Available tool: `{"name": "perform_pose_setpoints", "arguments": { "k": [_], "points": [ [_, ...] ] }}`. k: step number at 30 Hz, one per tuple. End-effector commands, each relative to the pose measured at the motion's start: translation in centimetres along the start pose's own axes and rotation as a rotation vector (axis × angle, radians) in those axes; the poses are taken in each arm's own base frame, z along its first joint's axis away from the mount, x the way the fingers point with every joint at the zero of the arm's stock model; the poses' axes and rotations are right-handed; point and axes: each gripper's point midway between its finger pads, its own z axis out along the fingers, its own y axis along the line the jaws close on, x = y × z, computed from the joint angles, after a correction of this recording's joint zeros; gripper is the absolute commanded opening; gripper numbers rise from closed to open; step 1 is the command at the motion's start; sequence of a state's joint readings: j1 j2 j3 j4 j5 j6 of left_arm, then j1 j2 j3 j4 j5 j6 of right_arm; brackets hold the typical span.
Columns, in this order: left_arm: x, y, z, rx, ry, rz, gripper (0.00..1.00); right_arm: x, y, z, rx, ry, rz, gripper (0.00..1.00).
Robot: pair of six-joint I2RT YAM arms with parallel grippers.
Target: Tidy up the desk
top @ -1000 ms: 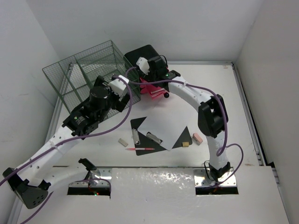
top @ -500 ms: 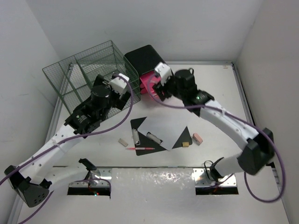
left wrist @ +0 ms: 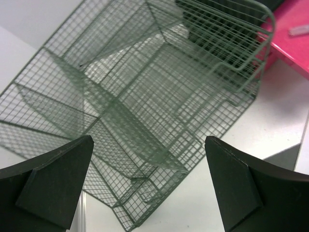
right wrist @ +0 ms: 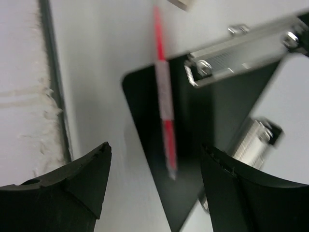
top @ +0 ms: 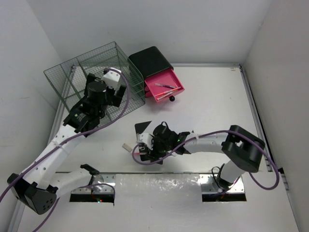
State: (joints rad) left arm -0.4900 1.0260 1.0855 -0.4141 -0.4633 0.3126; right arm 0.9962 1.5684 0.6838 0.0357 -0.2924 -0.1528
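Observation:
The robot's right gripper should move down and toward the eraser, along the pen to its pale middle, because only the pen's tip reaches between the gripper's open fingers.
The white desk (top: 217, 106) carries a black clipboard (right wrist: 203, 111) with paper under a metal clip (right wrist: 241, 43). A red-and-white pen (right wrist: 163, 96) lies across the clipboard's near corner. My right gripper (right wrist: 155, 150) hovers low over that pen, open, with the pen's tip between the fingers and apart from them. In the top view this right gripper (top: 145, 147) covers most of the pen. My left gripper (left wrist: 148, 140) stands wide open and empty above the green wire rack (left wrist: 145, 96). From above, the left gripper (top: 107, 94) sits at the rack's (top: 82, 72) front.
A black box (top: 149, 60) at the back has its pink drawer (top: 164, 88) pulled out with pens inside. A small pale eraser (top: 127, 147) lies left of the right gripper. A metal rail (right wrist: 53, 72) and a foil-covered strip (top: 159, 186) border the near edge.
My right arm swung away from the pink drawer to the near side, down over the pen at the clipboard, jaws widening. My left gripper shifted a little back and left over the rack.

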Motion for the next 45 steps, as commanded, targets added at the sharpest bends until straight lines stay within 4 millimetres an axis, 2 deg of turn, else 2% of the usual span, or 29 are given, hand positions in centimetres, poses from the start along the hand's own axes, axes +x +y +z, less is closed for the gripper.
{"name": "perform_pose_setpoints", "arguments": {
  "k": [1, 7, 9, 13, 14, 16, 17, 20, 23, 26, 29, 31, 32, 34, 35, 37, 38, 39, 40, 42, 43, 44, 45],
  "points": [
    [-2.3, 2.7, -1.4, -0.073, -0.078, -0.076, 1.00, -4.2, 0.3, 1.6, -0.001, -0.095, -0.099, 0.70],
    [-1.6, 3.6, -1.7, -0.112, -0.074, -0.069, 1.00, -4.2, -0.7, 3.5, 0.040, -0.076, -0.057, 0.66],
    [-1.7, 3.6, -1.8, -0.109, -0.079, -0.069, 1.00, -3.6, -1.1, 3.9, 0.061, -0.054, -0.038, 0.60],
    [-1.7, 3.5, -1.8, -0.099, -0.078, -0.067, 1.00, -1.2, -1.4, 4.6, 0.079, 0.034, -0.031, 0.42],
    [-1.8, 3.6, -1.8, -0.106, -0.080, -0.068, 1.00, -0.3, -1.4, 4.6, 0.082, 0.070, -0.042, 0.33],
    [-1.8, 3.6, -1.8, -0.107, -0.081, -0.069, 1.00, 0.5, -0.3, 4.5, 0.054, 0.083, -0.087, 0.23],
    [-1.8, 3.6, -1.8, -0.106, -0.080, -0.066, 0.99, 0.1, -0.1, 4.4, 0.055, 0.057, -0.120, 0.12],
    [-1.8, 3.6, -1.7, -0.106, -0.080, -0.062, 1.00, -0.6, 0.5, 3.5, 0.053, 0.012, -0.170, 0.00],
    [-1.9, 3.4, -1.7, -0.095, -0.084, -0.060, 1.00, -2.0, 0.5, 2.6, 0.052, -0.018, -0.217, 0.00],
    [-2.0, 3.1, -1.7, -0.075, -0.087, -0.058, 1.00, -4.3, 0.3, 1.5, 0.059, -0.070, -0.270, 0.00],
    [-1.9, 3.1, -1.6, -0.075, -0.082, -0.050, 1.00, -8.1, -0.2, -0.3, 0.095, -0.161, -0.313, 0.00],
    [-1.9, 3.3, -1.7, -0.084, -0.083, -0.045, 0.99, -10.0, -1.7, -1.5, 0.179, -0.190, -0.334, 0.00],
    [-1.9, 3.4, -1.8, -0.087, -0.082, -0.042, 0.99, -11.0, -2.8, -2.8, 0.223, -0.223, -0.332, 0.00],
    [-1.9, 3.8, -2.0, -0.101, -0.077, -0.040, 1.00, -12.0, -4.6, -4.6, 0.279, -0.264, -0.301, 0.00],
    [-2.0, 3.9, -2.1, -0.106, -0.080, -0.041, 1.00, -12.7, -7.0, -6.8, 0.346, -0.311, -0.264, 0.00],
    [-2.1, 4.2, -2.3, -0.116, -0.081, -0.039, 1.00, -13.5, -9.7, -9.3, 0.428, -0.378, -0.203, 0.00],
    [-2.2, 4.3, -2.5, -0.120, -0.086, -0.042, 1.00, -13.5, -12.2, -11.1, 0.508, -0.397, -0.165, 0.00],
    [-2.2, 4.3, -2.4, -0.119, -0.086, -0.040, 0.99, -14.3, -13.5, -12.8, 0.567, -0.428, -0.155, 0.00],
    [-2.1, 4.2, -2.4, -0.117, -0.084, -0.039, 0.99, -15.2, -16.2, -15.2, 0.672, -0.442, -0.151, 0.00],
    [-2.1, 4.0, -2.3, -0.109, -0.085, -0.036, 1.00, -15.0, -19.0, -15.8, 0.745, -0.373, -0.190, 0.00],
    [-2.1, 4.0, -2.2, -0.107, -0.085, -0.036, 1.00, -14.2, -20.7, -16.2, 0.783, -0.322, -0.180, 0.00],
    [-2.2, 4.0, -2.2, -0.108, -0.086, -0.037, 1.00, -15.4, -22.6, -17.6, 0.838, -0.313, -0.185, 0.00],
    [-2.1, 4.1, -2.3, -0.110, -0.084, -0.036, 1.00, -13.9, -24.1, -16.0, 0.827, -0.224, -0.200, 0.00]
  ]
}}
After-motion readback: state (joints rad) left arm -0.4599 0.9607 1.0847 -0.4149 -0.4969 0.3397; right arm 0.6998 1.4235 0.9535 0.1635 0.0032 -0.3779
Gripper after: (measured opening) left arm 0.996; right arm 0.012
